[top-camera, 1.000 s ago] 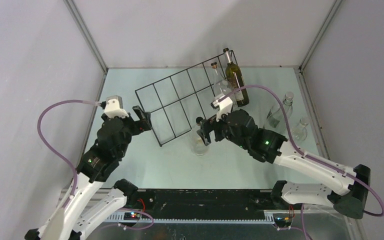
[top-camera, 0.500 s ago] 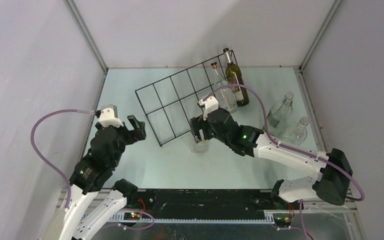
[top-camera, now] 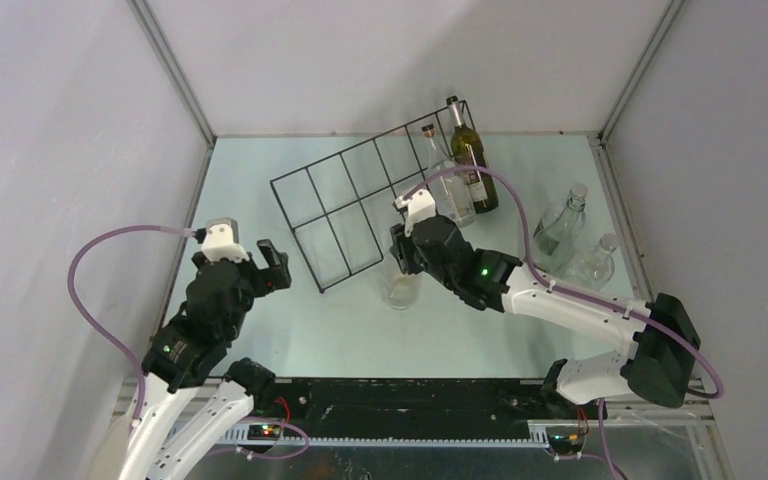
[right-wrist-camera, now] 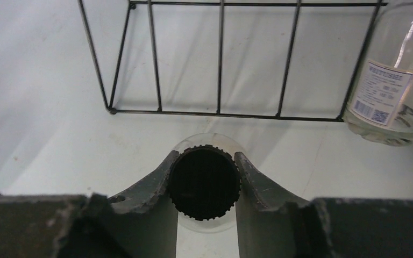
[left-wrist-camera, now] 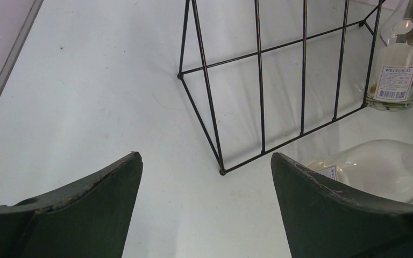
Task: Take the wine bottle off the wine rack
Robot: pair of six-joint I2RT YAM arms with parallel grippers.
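Bare tabletop (top-camera: 506, 228) beside the green bottle lies to the right of my right gripper in the top view, so next I carry the clear bottle there and release it.
The wine rack (top-camera: 360, 200), a long black wire grid, lies slantwise on the pale table; its bars also show in the left wrist view (left-wrist-camera: 261, 80) and the right wrist view (right-wrist-camera: 220, 59). A clear wine bottle (top-camera: 400, 292) with a black ribbed cap (right-wrist-camera: 204, 183) stands upright just in front of the rack's near edge, outside the wires. My right gripper (right-wrist-camera: 205, 155) is shut on that cap, one finger on each side; from above, the right gripper (top-camera: 400, 258) hides the bottle's neck. My left gripper (top-camera: 272, 265) hangs open and empty off the rack's near-left corner (left-wrist-camera: 221, 172), apart from it.
A clear labelled bottle (top-camera: 452, 190) and a dark green bottle (top-camera: 475, 165) stand at the rack's far right end. Two more clear bottles (top-camera: 560, 225) (top-camera: 595, 260) stand near the right wall. Grey walls enclose the table on three sides.
My right gripper moved left over the clear bottle and closed on its cap. The left arm drew back from the rack toward the near left, staying open.
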